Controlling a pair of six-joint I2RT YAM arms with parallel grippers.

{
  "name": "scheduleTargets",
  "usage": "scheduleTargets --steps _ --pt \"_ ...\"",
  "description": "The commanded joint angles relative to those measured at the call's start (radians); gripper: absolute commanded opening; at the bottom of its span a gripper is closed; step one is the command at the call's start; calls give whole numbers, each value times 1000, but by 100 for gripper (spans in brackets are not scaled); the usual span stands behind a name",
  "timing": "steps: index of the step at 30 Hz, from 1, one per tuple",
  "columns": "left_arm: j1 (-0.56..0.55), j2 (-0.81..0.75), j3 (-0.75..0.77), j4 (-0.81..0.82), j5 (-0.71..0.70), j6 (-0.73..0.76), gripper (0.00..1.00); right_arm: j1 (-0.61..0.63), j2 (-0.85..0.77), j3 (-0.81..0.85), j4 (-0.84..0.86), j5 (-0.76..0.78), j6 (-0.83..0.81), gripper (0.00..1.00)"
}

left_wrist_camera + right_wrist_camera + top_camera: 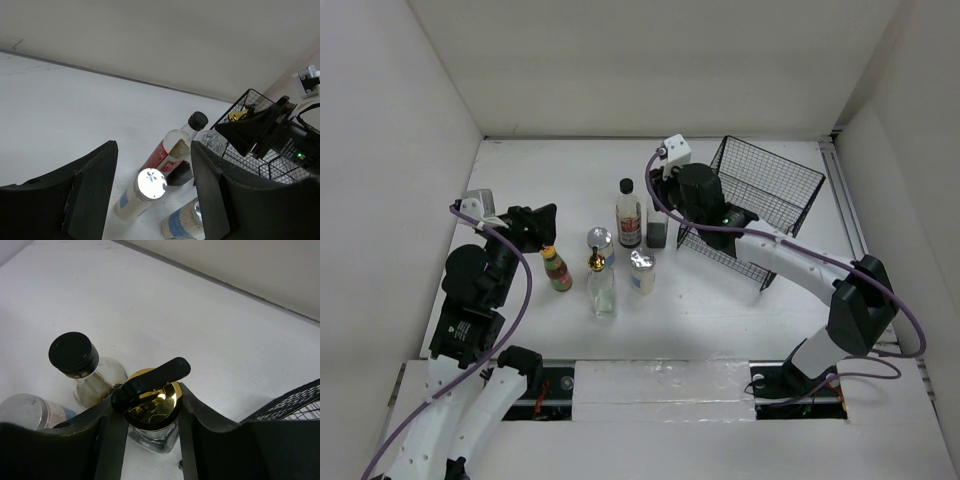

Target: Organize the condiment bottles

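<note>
The raised rim of the basket's far end (740, 176) is to the right in the top view, and next my right gripper will lift over it, then go down and release inside.
My right gripper (658, 216) (146, 405) is shut on the gold cap of a clear square bottle (658, 234) (159, 410) that stands on the table beside the black wire basket (772, 186). The black-capped bottle with the red-white label (628, 214) (74, 355) (172, 152) stands just left of it. Two silver-lidded jars (599, 243) (641, 270) and a second clear gold-spout bottle (601, 285) stand in front. My left gripper (542, 226) (154, 148) is open and empty, just behind the orange-capped sauce bottle (557, 268).
The basket lies tilted at the back right, close behind my right arm; it also shows in the left wrist view (250, 150) and the right wrist view (295, 405). White walls enclose the table on three sides.
</note>
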State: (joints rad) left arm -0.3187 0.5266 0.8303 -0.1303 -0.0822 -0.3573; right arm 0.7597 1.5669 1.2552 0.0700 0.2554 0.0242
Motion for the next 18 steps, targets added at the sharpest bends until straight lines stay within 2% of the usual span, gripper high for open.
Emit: scheduleTargets --steps 1,3,6,9,18 --pt "4 -7 -7 54 15 6 56 -3 -1 9 106 12 19 29" --pt "4 -7 -7 54 15 6 56 -3 -25 -2 135 21 19 23" --pt "4 -7 -7 63 24 6 56 -3 -80 -2 206 12 10 20" --pt "4 -7 -7 63 24 6 56 -22 -123 71 206 12 -10 19" --pt "4 -7 -7 63 24 6 56 -134 -174 315 133 -150 34 18"
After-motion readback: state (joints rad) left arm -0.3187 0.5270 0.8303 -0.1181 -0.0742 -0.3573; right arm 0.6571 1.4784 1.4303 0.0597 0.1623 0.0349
